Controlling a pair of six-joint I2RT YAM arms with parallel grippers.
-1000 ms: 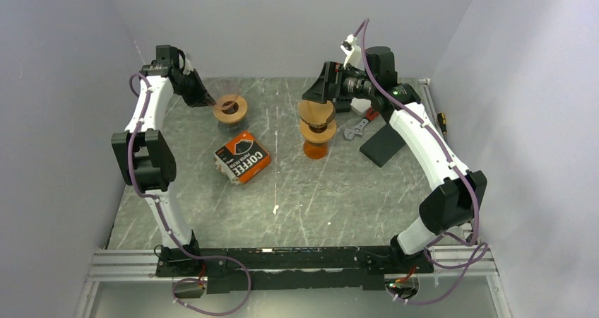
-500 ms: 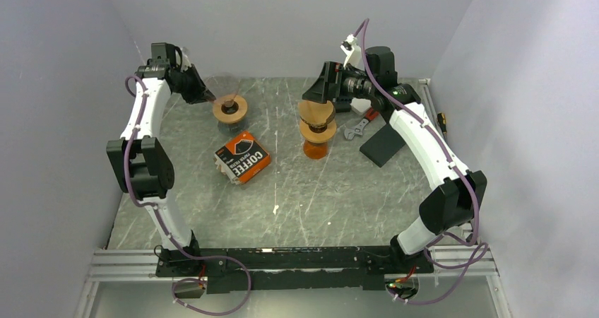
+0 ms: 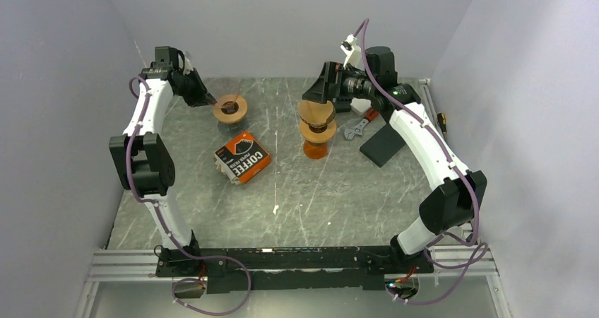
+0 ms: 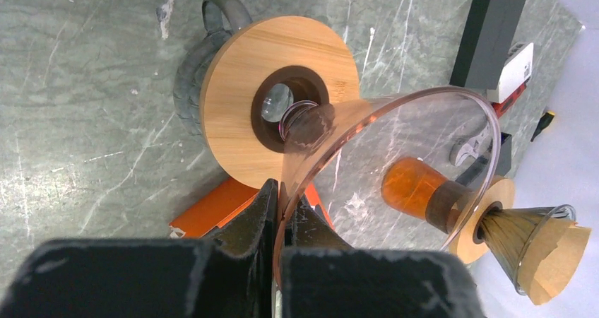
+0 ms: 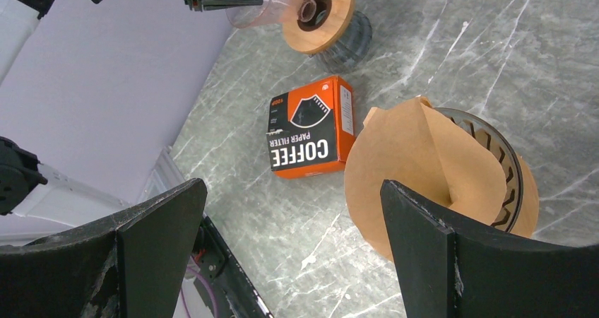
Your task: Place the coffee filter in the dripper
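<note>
The left gripper lowers the dripper into the collar's hole (image 3: 230, 108) (image 4: 281, 106) below next and releases the dripper's rim, since the dripper's tip slants at the hole's edge.
A brown paper coffee filter (image 3: 315, 110) stands partly folded in a ribbed glass dripper (image 5: 505, 180) on a wooden collar atop an amber carafe (image 3: 315, 149). It shows large in the right wrist view (image 5: 417, 166). My right gripper (image 3: 320, 94) hangs open just above and behind it, jaws (image 5: 291, 184) wide apart and empty. My left gripper (image 3: 210, 100) is shut on the rim of a second, clear glass dripper (image 4: 395, 141). That dripper's tip rests in the hole of a wooden collar (image 4: 233, 113) on a dark glass server (image 3: 230, 120).
An orange coffee filter box (image 3: 242, 157) lies between the two servers, also in the right wrist view (image 5: 311, 127). A red-handled wrench and a black block (image 3: 382, 145) lie at the right. Walls close in the left, back and right.
My left gripper tipped the clear dripper up slightly and brought it back down onto the wooden collar. The right arm and the filter have not moved.
</note>
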